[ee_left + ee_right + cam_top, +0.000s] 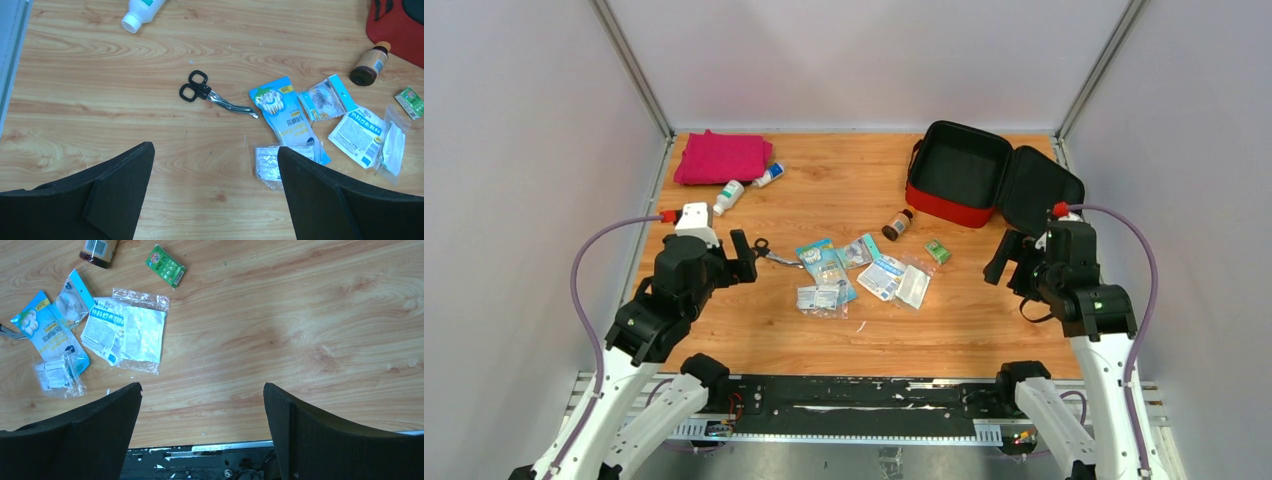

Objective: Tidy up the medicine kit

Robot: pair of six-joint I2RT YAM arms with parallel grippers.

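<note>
The right gripper swings past the green box next and comes down astride the bottle's label (902, 223) (96, 247). The brown bottle lies on its side, left and slightly further up in the top view.
The red medicine kit (946, 207) lies open at the back right, its black lining up and its lid (1042, 188) folded out to the right; a red corner shows in the left wrist view (395, 30). Loose in the table's middle are black-handled scissors (769, 252) (210, 94), a blue packet (822, 262) (285, 117) (47, 332), a white packet (882, 278) (357, 135) (105, 327), a brown bottle (898, 224) (370, 65) (98, 250) and a small green box (938, 251) (410, 101) (166, 265). My left gripper (744, 258) (214, 147) is open and empty, left of the scissors. My right gripper (1002, 258) (202, 385) is open and empty, right of the pile.
A folded pink cloth (722, 158) lies at the back left, with a white bottle (728, 196) (140, 12) and a smaller bottle (768, 175) beside it. A clear bag (914, 285) (142, 335) and small sachets (822, 298) (267, 162) (55, 375) lie in the pile. Grey walls enclose the table.
</note>
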